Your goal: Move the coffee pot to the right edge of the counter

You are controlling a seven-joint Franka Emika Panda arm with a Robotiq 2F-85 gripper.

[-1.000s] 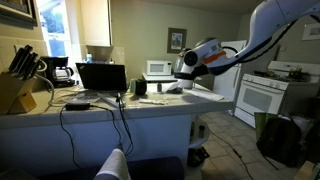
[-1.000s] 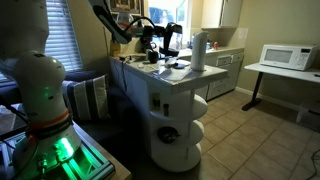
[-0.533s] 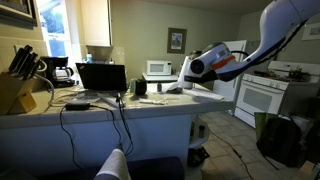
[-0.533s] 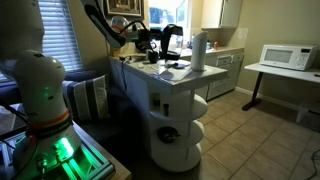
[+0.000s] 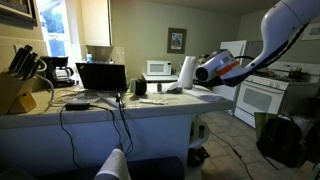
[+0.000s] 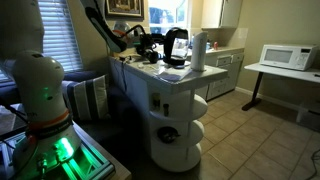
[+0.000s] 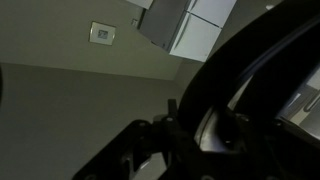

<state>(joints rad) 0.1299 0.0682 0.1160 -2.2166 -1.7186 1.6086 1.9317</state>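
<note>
The gripper lowers the dark coffee pot, still hanging above the counter, down onto the white papers at the end of the pale counter beside the white roll next.
My gripper hangs just above the far right end of the pale counter, next to a tall white roll. In an exterior view the gripper is shut on the dark coffee pot, held a little above the counter. The wrist view is dark. It shows the pot's black curved band and glass belly close up against the jaws. In the exterior view with the laptop, my wrist hides the pot.
A laptop with trailing cables, a knife block and a black drip coffee machine stand along the counter. A white stove is beyond the counter's right end. A microwave sits on a side table.
The arm has carried the gripper and the coffee pot steadily to the right along the counter, past the white roll, toward the counter's end.
</note>
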